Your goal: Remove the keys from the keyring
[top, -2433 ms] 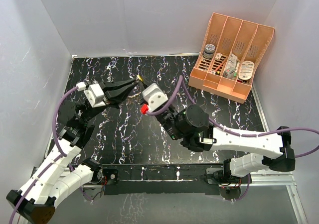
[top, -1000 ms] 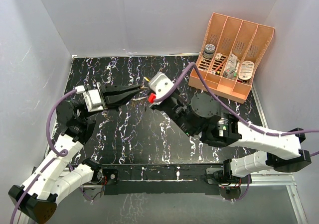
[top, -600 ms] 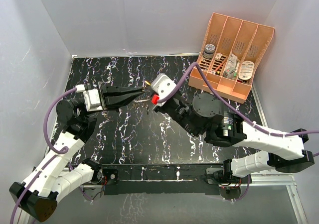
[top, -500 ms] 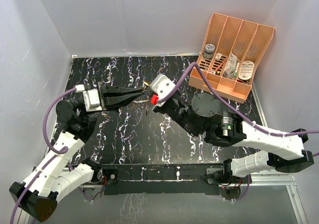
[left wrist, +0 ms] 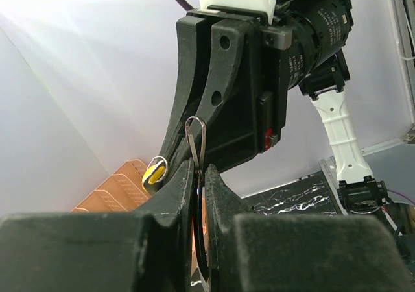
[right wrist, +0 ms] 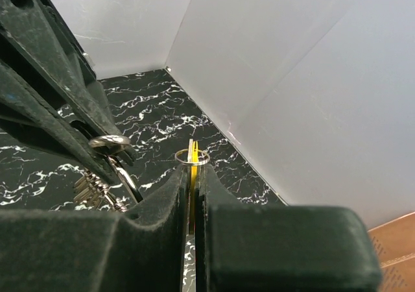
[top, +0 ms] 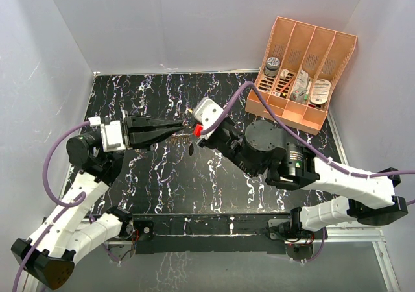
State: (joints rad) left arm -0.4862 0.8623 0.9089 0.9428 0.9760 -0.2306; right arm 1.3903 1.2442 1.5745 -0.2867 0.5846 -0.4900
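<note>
My right gripper should next go down and away from the keyring (left wrist: 195, 139), low over the bare marbled table, to let go of the yellow key tag, which is already separate.
My left gripper (top: 179, 130) reaches in from the left and is shut on the thin silvery keyring (left wrist: 195, 139), which shows edge-on between its fingers (left wrist: 220, 188). Several grey keys (right wrist: 91, 191) hang below that ring, and they also show dark in the top view (top: 192, 148). My right gripper (top: 191, 119) meets it tip to tip from the right. It is shut on the yellow key (right wrist: 193, 170) tag, which carries a small wire ring (right wrist: 192, 156) at its top. The yellow key tag also shows in the left wrist view (left wrist: 154, 170). Both grippers are held above the black marbled table (top: 162, 182).
An orange divided organiser (top: 301, 65) stands at the back right, holding a grey-lidded jar (top: 272, 65) and small packets. White walls close in the table at the back and on both sides. The arm bases sit at the near edge.
My left wrist has drawn back to the left while its fingertips stay at the ring. The right gripper has shifted slightly. The hanging keys now sit a little lower between the two grippers.
</note>
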